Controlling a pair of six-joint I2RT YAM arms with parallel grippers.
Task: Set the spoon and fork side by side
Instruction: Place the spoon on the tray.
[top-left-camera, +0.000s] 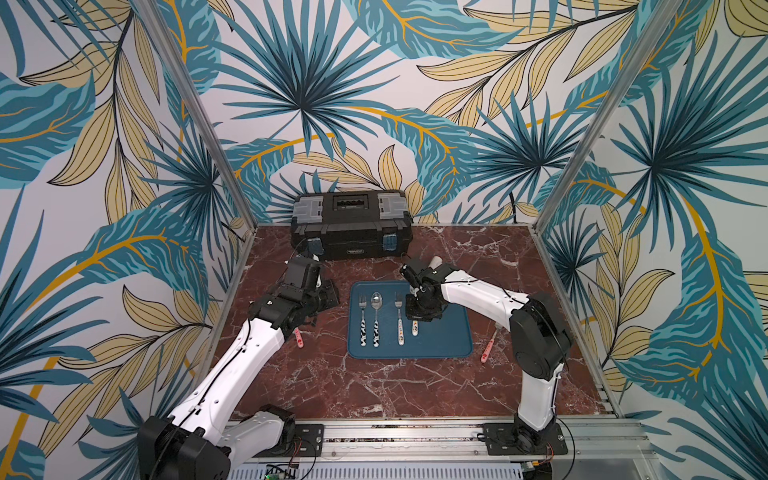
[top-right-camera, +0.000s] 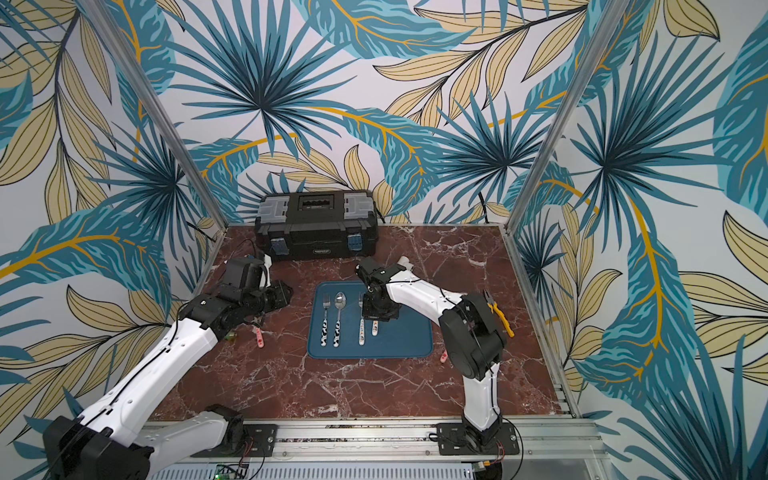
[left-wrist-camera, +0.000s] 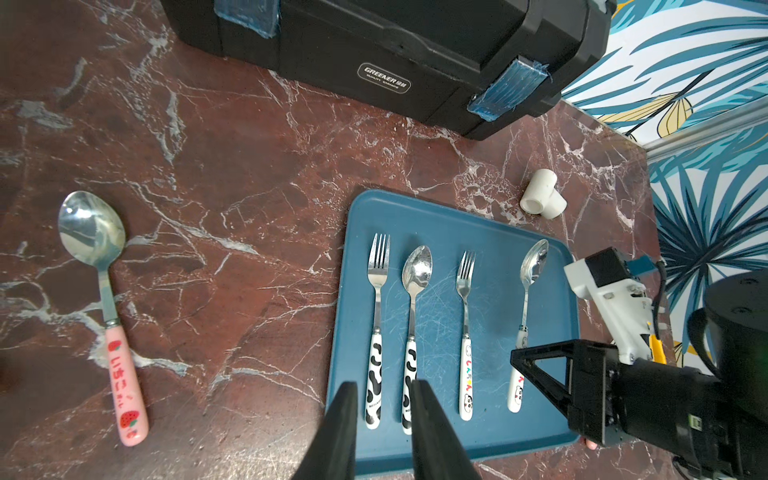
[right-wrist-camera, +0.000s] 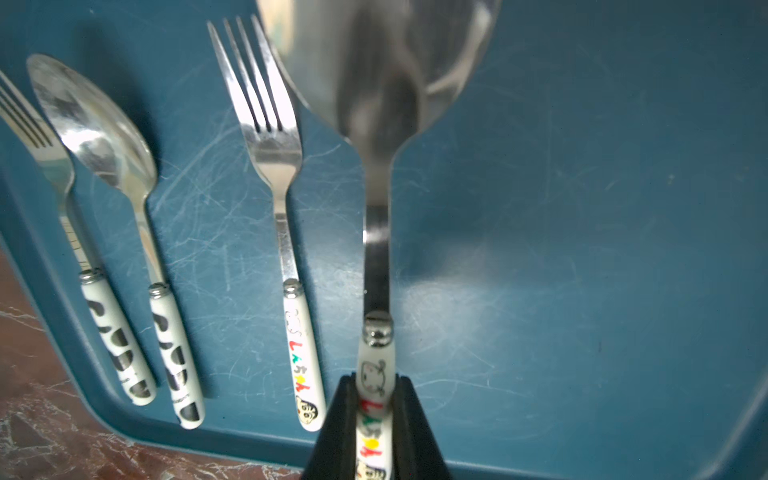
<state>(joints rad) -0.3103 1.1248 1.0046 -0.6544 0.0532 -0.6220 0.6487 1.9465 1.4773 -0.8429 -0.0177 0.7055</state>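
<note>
The spoon already hangs alongside its matching piece, so next I need to lower my right gripper to the bare tray strip (top-left-camera: 416, 340) (right-wrist-camera: 345, 272) beside the cartoon fork and let the spoon go.
A blue tray (top-left-camera: 449, 340) (left-wrist-camera: 490, 424) carries a cow-patterned fork (left-wrist-camera: 376, 316) and a matching spoon (left-wrist-camera: 413, 316) side by side. To their right lies a fork with a cartoon handle (top-left-camera: 400, 320) (right-wrist-camera: 286, 228). My right gripper (right-wrist-camera: 376, 386) is shut on the handle of the matching cartoon spoon (right-wrist-camera: 376, 249) (left-wrist-camera: 527, 299). It holds that spoon over the tray just right of the fork and parallel to it. My left gripper (left-wrist-camera: 384, 415) hovers high at the tray's left edge, its fingers slightly apart with nothing between them.
A pink strawberry spoon (left-wrist-camera: 112, 332) (top-left-camera: 298, 338) lies on the marble left of the tray, and a pink fork (top-left-camera: 488, 347) lies to its right. A black toolbox (top-left-camera: 351, 224) stands at the back. A white pipe fitting (left-wrist-camera: 542, 199) sits behind the tray, and yellow pliers (top-right-camera: 500, 316) lie at the right edge.
</note>
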